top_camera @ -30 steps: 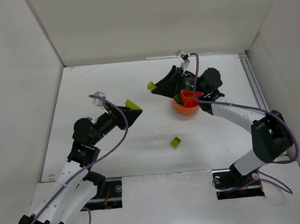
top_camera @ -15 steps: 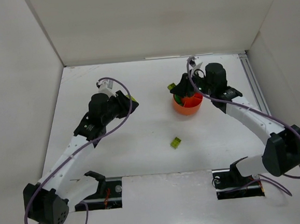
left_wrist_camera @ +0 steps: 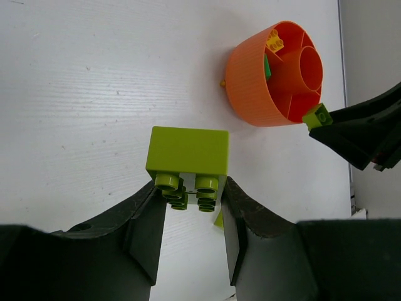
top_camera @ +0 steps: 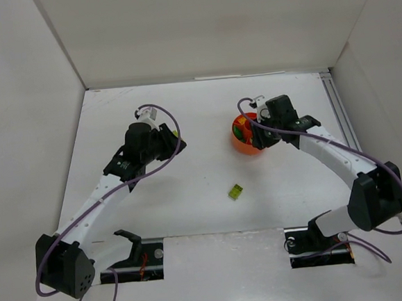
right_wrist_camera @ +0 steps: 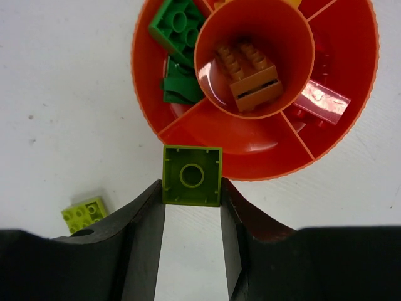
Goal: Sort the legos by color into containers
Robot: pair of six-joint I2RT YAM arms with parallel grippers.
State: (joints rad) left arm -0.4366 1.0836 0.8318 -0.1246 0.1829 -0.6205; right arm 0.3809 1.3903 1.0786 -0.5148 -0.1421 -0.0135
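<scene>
I will move my right gripper to the right in the wrist view, past the rim of the dish, and let go of its lime brick there, because the dish's near section (right_wrist_camera: 243, 139) is empty.
My left gripper (top_camera: 171, 137) is shut on a lime brick (left_wrist_camera: 188, 153), held by its studded end over the table to the left of the orange dish (left_wrist_camera: 250, 75). My right gripper (top_camera: 251, 137) is shut on a second lime brick (right_wrist_camera: 192, 175), held just over the near rim of the dish (right_wrist_camera: 250, 164). The dish holds green bricks (right_wrist_camera: 177, 28) in one compartment, red bricks (right_wrist_camera: 315, 95) in another and a brown brick (right_wrist_camera: 250, 72) in the central cup. A yellow brick (left_wrist_camera: 274, 41) lies in a far compartment. A third lime brick (top_camera: 235, 190) lies loose on the table.
White walls close in the table on three sides. The loose lime brick also shows in the right wrist view (right_wrist_camera: 84, 213), near-left of the dish. The right gripper (left_wrist_camera: 360, 135) with its brick shows at the right of the left wrist view.
The right gripper has swung with its lime brick from back-left of the dish to over its near rim. The left gripper has moved away and slightly left with its brick.
</scene>
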